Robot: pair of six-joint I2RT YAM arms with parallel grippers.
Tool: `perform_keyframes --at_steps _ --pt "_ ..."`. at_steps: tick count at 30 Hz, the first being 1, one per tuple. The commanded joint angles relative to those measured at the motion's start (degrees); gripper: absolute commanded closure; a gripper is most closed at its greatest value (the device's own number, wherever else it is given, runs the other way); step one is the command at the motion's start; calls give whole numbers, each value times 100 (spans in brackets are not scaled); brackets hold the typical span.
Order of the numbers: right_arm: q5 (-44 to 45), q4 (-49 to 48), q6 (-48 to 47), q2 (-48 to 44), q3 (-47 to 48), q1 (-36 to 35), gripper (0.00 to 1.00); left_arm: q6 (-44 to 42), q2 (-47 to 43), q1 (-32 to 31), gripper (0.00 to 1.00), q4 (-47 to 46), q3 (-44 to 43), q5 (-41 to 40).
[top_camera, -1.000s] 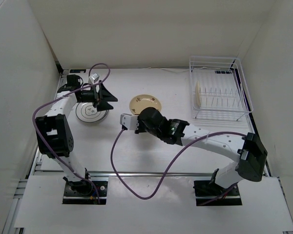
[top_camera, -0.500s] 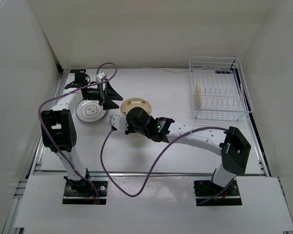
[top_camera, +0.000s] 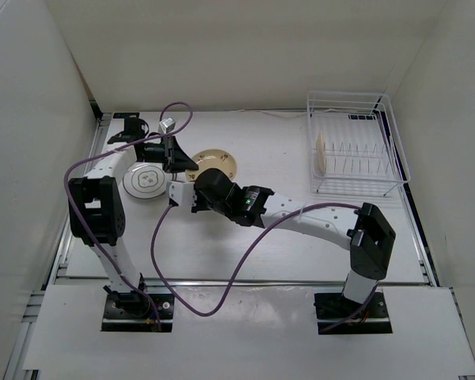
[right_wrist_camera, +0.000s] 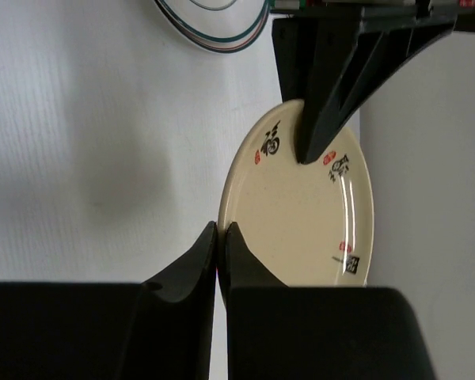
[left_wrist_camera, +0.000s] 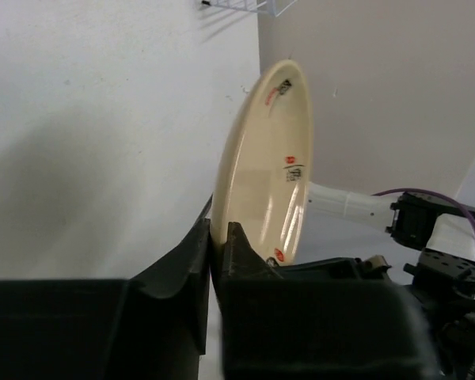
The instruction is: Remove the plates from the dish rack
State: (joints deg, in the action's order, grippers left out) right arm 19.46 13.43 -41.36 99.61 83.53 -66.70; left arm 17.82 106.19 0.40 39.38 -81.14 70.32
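My left gripper moves down toward the right in the top view and releases the beige plate (top_camera: 218, 162) next, since bare tabletop lies below the gripper on that side.
The beige plate (top_camera: 218, 162) with dark and red marks is held tilted above the table between both arms. My left gripper (left_wrist_camera: 219, 231) is shut on one edge of the plate (left_wrist_camera: 269, 158). My right gripper (right_wrist_camera: 221, 231) is shut on the opposite rim of the plate (right_wrist_camera: 301, 214), and the left fingers (right_wrist_camera: 321, 119) show pinching the far rim. A white plate with a dark rim (top_camera: 145, 180) lies flat on the table at the left. The white wire dish rack (top_camera: 355, 150) stands at the back right, with one pale plate (top_camera: 321, 152) upright on edge in its left end.
White walls close in the table on the left, back and right. Purple cables loop from both wrists over the table's near half. The right arm (top_camera: 301, 215) stretches across the middle of the table toward the left.
The right arm carried the beige plate leftward to the left gripper. The left gripper, open before, has shut on the plate's rim.
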Motion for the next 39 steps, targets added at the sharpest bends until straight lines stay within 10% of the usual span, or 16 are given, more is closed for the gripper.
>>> perform_keyframes --at_steps 1,5,7,8,15,25,39 --pt "-66 -165 137 5 234 -36 100 -104 -55 -40 88 -88 -130 333" --pt "-66 -165 137 5 234 -36 100 -51 -107 -40 90 -88 -77 333" --pt "-13 -165 137 5 182 -36 70 -51 -160 -40 90 -88 -77 280" --pt "-13 -165 137 -73 129 -36 39 -51 -160 -40 90 -88 -25 280" --pt "276 -165 252 -880 -792 -36 0 -51 -476 -40 90 -88 81 -114" --pt "1385 -1036 506 -1963 -1032 542 0 -288 -1056 30 90 184 222 -2619" --pt "928 -570 840 -3132 -1506 2775 0 -675 -188 337 90 431 -559 -2472"
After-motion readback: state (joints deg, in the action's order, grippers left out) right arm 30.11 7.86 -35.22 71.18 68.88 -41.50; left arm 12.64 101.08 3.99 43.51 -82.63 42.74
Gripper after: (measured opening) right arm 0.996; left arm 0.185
